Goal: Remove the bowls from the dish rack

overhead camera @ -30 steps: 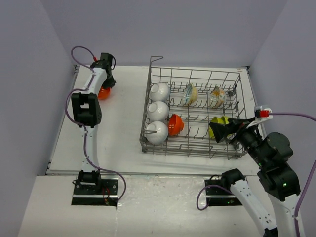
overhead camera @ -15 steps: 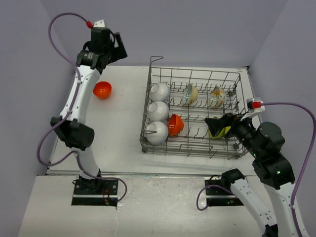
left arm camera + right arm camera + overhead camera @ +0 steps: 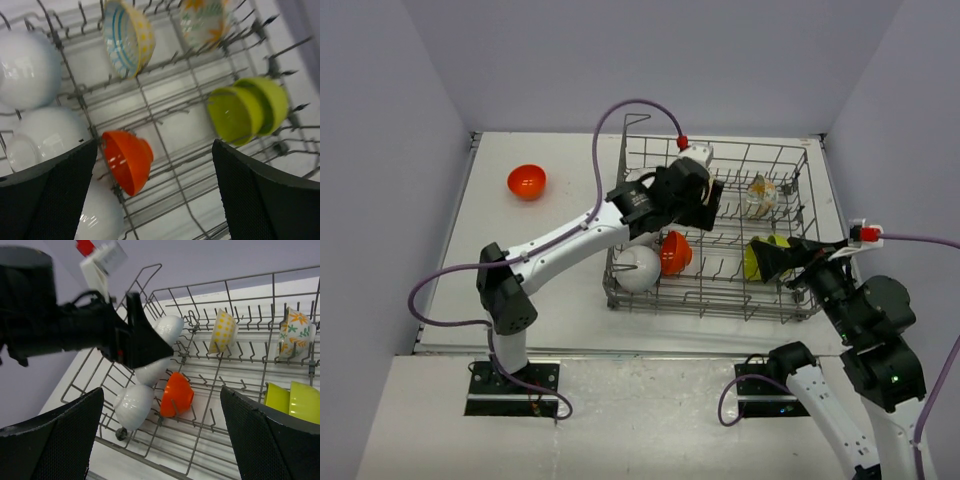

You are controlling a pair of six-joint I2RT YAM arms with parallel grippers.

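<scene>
My left gripper is to go down and back next, onto the upper rim of the rack's orange-red bowl [image 3: 674, 251] [image 3: 128, 161], because the bowl stands on edge and that rim is exposed.
The dish rack [image 3: 706, 301] stands at the right of the table. It holds white bowls [image 3: 26, 67], an orange-red bowl [image 3: 127, 161], two cream patterned bowls [image 3: 127, 36] and two lime-green bowls [image 3: 235, 116]. One more orange-red bowl [image 3: 526, 181] lies on the table at the far left. My left gripper [image 3: 708, 205] hovers open and empty over the middle of the rack, above the orange-red bowl [image 3: 673, 252]. My right gripper [image 3: 760, 262] is open and empty at the rack's right end, over the green bowls [image 3: 292, 400].
The rack's taller corner post [image 3: 626, 128] rises at its back left. The left arm [image 3: 100, 325] stretches across the rack and hides part of the white bowls [image 3: 134, 402]. Grey walls close in the table on three sides.
My left arm let go of the orange-red bowl at the far left, rose, and swung right over the rack. My right gripper stayed by the green bowls.
</scene>
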